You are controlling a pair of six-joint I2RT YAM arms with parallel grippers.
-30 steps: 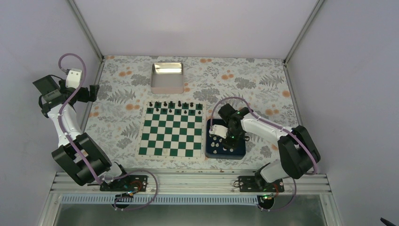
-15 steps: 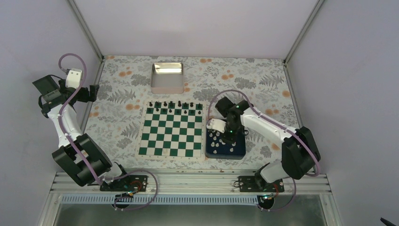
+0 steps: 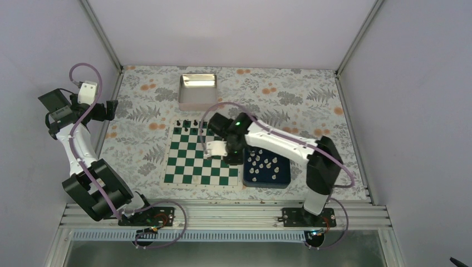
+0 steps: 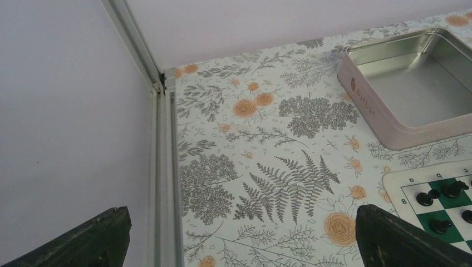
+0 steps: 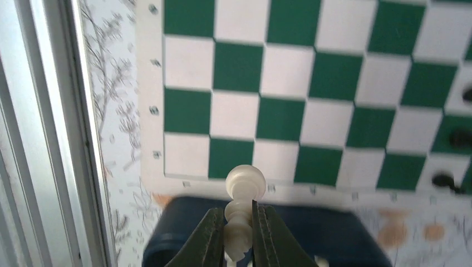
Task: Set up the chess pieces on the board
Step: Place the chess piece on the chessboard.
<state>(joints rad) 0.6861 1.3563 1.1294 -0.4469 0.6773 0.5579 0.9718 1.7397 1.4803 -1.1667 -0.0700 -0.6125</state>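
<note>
I will next move my right gripper across and down to the middle green square of the board's near row, which is below it and to its left in the top view.
My right gripper (image 5: pixel 238 218) is shut on a cream chess piece (image 5: pixel 245 182) with a round base, which sticks out past the fingertips. In the top view this gripper (image 3: pixel 232 157) hangs over the right part of the green and white board (image 3: pixel 189 162), and the arm hides the held piece. Several more white chess pieces (image 3: pixel 261 163) lie in the dark blue tray (image 3: pixel 266 184) right of the board. My left gripper (image 4: pixel 239 233) stands open with nothing in it, far left of the board (image 4: pixel 409 189), near the wall (image 3: pixel 110 109).
Small black pieces (image 3: pixel 192 123) line the board's far row and show in both wrist views (image 4: pixel 445 194) (image 5: pixel 459 138). A shiny metal tin (image 3: pixel 197 92) (image 4: pixel 412 94) sits behind the board. A metal rail runs along the table's left edge (image 4: pixel 166 183).
My right arm has lifted a white piece out of the blue tray and swung left over the board. The left arm has not moved.
</note>
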